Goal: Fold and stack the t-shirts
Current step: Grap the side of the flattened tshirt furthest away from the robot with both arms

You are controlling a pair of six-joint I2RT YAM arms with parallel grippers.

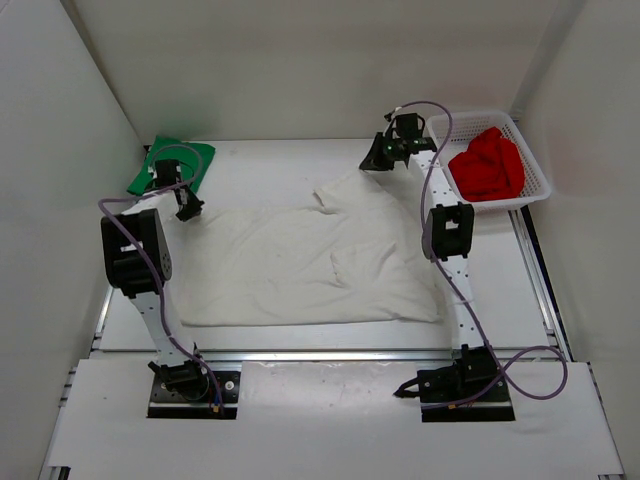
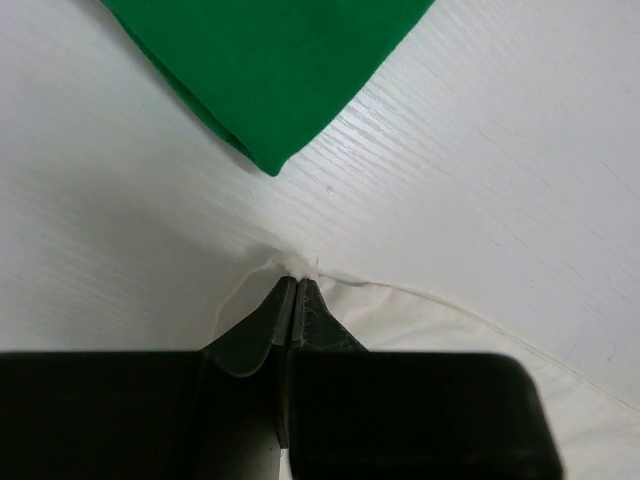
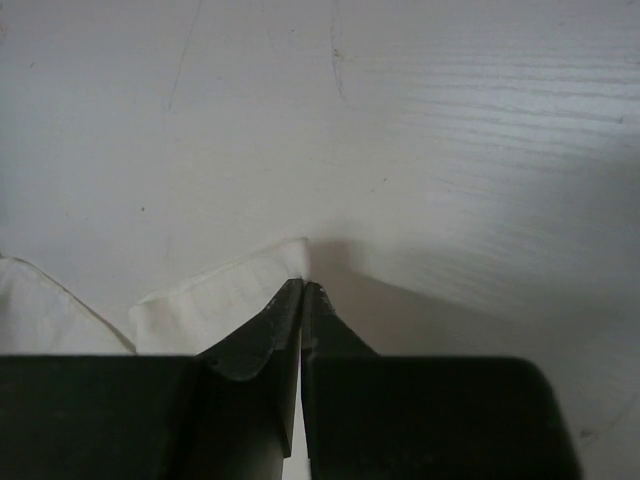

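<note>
I will next lift the white t-shirt's corner with my left gripper, back onto the spread cloth nearer my base, and release it. The t-shirt's far edge is pinched at both ends.
A white t-shirt (image 1: 310, 265) lies spread over the middle of the table. My left gripper (image 1: 188, 210) is shut on its far left corner; the left wrist view shows the cloth (image 2: 450, 330) pinched at the tips of that gripper (image 2: 295, 278). My right gripper (image 1: 377, 160) is at the shirt's far right edge. In the right wrist view the right gripper (image 3: 303, 284) has its jaws together on a fold of white cloth (image 3: 220, 295). A folded green t-shirt (image 1: 170, 163) (image 2: 270, 70) lies at the back left. A red t-shirt (image 1: 488, 165) sits bunched in the basket.
A white mesh basket (image 1: 531, 160) stands at the back right, next to the right arm's elbow (image 1: 447, 232). White walls enclose the table on the left, back and right. A metal rail (image 1: 330, 355) runs along the near edge.
</note>
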